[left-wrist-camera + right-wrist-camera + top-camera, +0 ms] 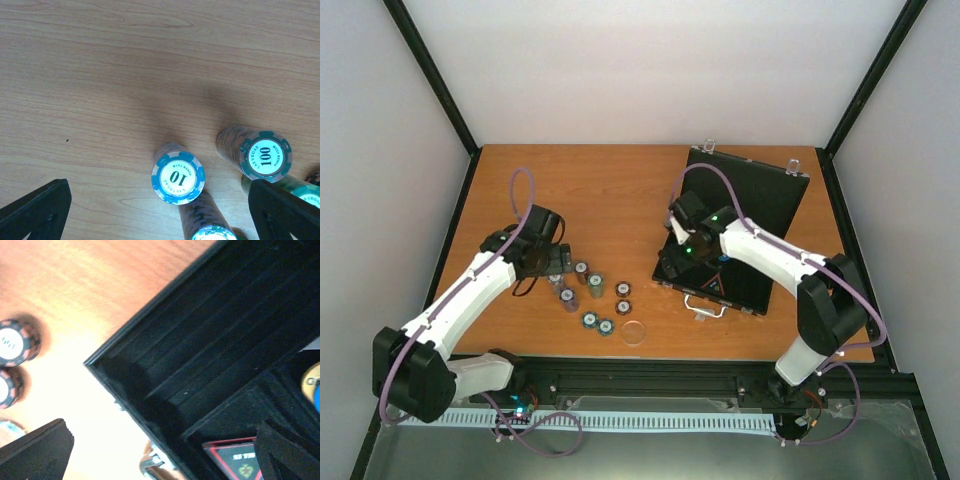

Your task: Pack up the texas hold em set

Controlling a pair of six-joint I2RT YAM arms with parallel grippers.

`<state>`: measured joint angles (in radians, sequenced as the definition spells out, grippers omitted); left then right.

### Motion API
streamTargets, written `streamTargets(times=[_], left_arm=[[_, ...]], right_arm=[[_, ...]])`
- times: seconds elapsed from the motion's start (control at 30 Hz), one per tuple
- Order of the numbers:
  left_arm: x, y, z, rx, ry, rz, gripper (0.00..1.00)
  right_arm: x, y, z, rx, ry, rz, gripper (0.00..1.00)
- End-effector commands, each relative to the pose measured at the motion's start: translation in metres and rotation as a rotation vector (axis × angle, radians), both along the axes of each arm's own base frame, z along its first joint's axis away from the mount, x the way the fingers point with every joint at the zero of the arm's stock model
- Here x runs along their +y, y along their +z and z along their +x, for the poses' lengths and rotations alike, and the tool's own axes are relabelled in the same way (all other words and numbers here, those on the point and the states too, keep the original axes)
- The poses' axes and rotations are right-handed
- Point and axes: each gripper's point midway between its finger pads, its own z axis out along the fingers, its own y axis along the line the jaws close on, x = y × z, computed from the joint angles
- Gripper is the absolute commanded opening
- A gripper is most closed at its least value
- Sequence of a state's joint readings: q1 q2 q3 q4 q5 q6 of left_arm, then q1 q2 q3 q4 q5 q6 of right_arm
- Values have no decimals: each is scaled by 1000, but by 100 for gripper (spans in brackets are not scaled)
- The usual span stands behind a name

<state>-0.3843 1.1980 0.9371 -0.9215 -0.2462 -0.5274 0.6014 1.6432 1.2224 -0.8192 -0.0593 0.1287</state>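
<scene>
The pale round disc [632, 333] [9, 431] lies unpacked below my empty right gripper, to its left in the top view. My right gripper will move back and down around the disc.
The black case [760, 195] lies open at the right, its silver handle [705, 305] toward me. My right gripper [680, 247] hangs open over the case's ribbed chip slots [210, 340], with nothing between its fingers [35, 450]. A dark triangular token [235, 460] with a red edge lies in a compartment. A blue and yellow round piece [312, 387] shows at the frame edge. Several chip stacks [595, 285] stand on the table. My left gripper [556, 266] is open above them, and the "10" stack [178, 176] sits between its fingers [282, 210], untouched. A "100" stack [265, 156] stands beside it.
A pale round disc [635, 332] lies near the front edge, right of the chips. Two more chip stacks [15, 342] stand just outside the case's corner. A silver latch [155, 462] sticks out from the case wall. Black frame posts [440, 80] border the wooden table [610, 190].
</scene>
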Motion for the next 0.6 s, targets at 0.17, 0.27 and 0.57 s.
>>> streamTargets(times=[0.17,0.27,0.57], left_arm=[[1,66,5,-139,-23,-17,100],[2,79,3,-169,-31,-24,100],[3,87,-5,-186,-44,-36,100]], right_arm=[[50,13,-69,-4,151,-31,100],[68,10,-92,-5,218,-48,100],[108,-14,-148,49,366,-94,100]])
